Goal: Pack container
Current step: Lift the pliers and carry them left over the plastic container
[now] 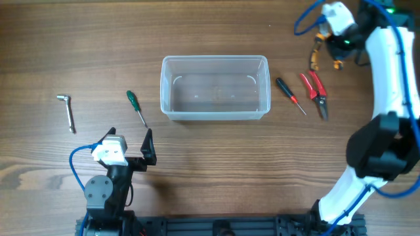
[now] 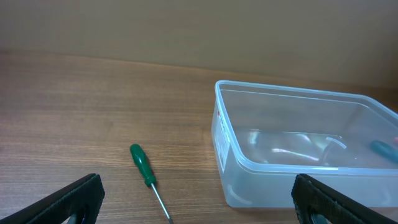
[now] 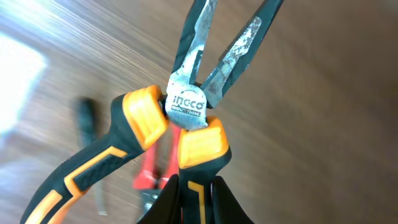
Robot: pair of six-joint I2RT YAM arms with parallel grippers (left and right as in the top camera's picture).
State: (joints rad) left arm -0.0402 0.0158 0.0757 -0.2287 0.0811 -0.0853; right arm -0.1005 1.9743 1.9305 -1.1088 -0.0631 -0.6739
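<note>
I should next carry the pliers to the left in the overhead view with my right gripper and let go of them over the container's empty bottom, because the container [image 1: 215, 88] is that way.
The container [image 1: 215, 88] is a clear plastic tub at the table's middle, with nothing in it; it also shows in the left wrist view [image 2: 298, 149]. My right gripper [image 1: 330, 40] is at the far right, shut on one handle of orange-and-black pliers [image 3: 186, 118], held above the table with their jaws open. My left gripper [image 1: 131, 145] is open and empty near the front left. A green-handled screwdriver [image 1: 136, 107] lies just left of the container, ahead of the left gripper; it also shows in the left wrist view [image 2: 143, 165].
A black-handled screwdriver [image 1: 289, 94] and red-handled cutters [image 1: 315, 92] lie right of the container. A metal L-shaped key [image 1: 67, 110] lies at the far left. The right arm [image 1: 387, 98] stands along the right side.
</note>
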